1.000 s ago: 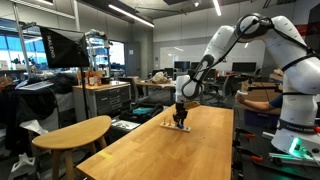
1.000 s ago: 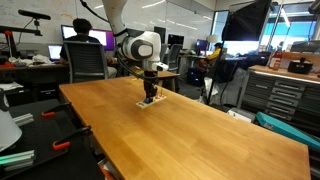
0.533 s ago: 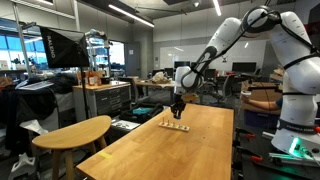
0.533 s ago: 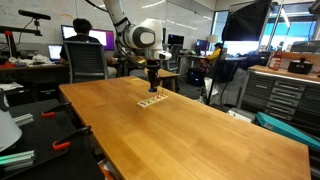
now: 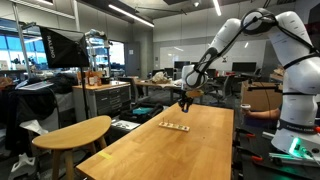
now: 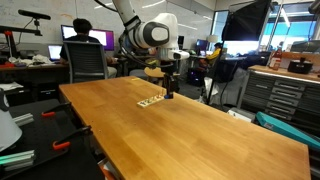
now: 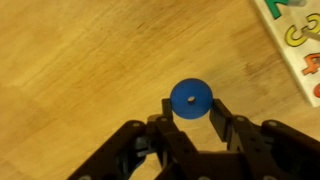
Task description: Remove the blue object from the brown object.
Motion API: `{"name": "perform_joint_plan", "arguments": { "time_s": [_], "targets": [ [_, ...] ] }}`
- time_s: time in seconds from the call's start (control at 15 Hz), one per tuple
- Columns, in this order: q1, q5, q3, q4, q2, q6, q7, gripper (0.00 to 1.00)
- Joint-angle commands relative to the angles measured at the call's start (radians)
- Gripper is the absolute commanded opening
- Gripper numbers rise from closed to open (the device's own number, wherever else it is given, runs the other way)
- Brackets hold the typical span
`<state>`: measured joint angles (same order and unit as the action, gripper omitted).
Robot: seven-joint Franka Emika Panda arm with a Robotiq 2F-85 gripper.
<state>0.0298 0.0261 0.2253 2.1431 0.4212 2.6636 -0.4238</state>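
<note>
The blue disc (image 7: 190, 98) in my gripper will next go down to the table beside the board.
In the wrist view my gripper (image 7: 190, 108) is shut on a round blue disc (image 7: 190, 98) with a small hole in its middle, held above the bare wooden table (image 7: 80, 70). The flat light-brown board (image 7: 300, 45) with coloured numbers and upright pegs lies at the top right corner of that view. In both exterior views the gripper (image 5: 185, 101) (image 6: 169, 93) hangs above the table, lifted off and to one side of the board (image 5: 175, 126) (image 6: 151, 101). The disc is visible between the gripper fingers in both exterior views.
The long wooden table (image 6: 190, 130) has a round stool-like table (image 5: 75, 132) beside it. A person sits at a desk (image 6: 82, 45) behind. Cabinets (image 6: 280, 95) and benches stand around the table.
The gripper has risen from the brown board with the blue disc and moved sideways away from it. The board stays on the table.
</note>
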Motion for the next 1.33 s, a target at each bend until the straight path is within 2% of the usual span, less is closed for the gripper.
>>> {"name": "perform_joint_plan", "arguments": {
  "time_s": [0.0,0.27,0.33,0.4,0.47,0.73,0.87,1.27],
  "targets": [
    [-0.008,0.018,0.043,-0.009,0.063,0.011,-0.049,0.21],
    [-0.012,0.005,0.052,-0.008,0.122,0.006,-0.064,0.22],
    [-0.008,0.004,0.052,-0.011,0.133,0.000,-0.070,0.41],
    [-0.006,-0.002,0.046,-0.012,0.136,-0.010,-0.071,0.68],
    [-0.005,-0.008,0.039,-0.010,0.131,-0.016,-0.070,0.69],
    [0.024,-0.014,-0.013,0.031,-0.028,-0.157,-0.032,0.98],
    [0.031,-0.002,-0.041,0.055,-0.124,-0.257,0.000,1.00],
    [0.020,0.002,-0.123,0.072,-0.422,-0.662,0.100,1.00]
  ]
}}
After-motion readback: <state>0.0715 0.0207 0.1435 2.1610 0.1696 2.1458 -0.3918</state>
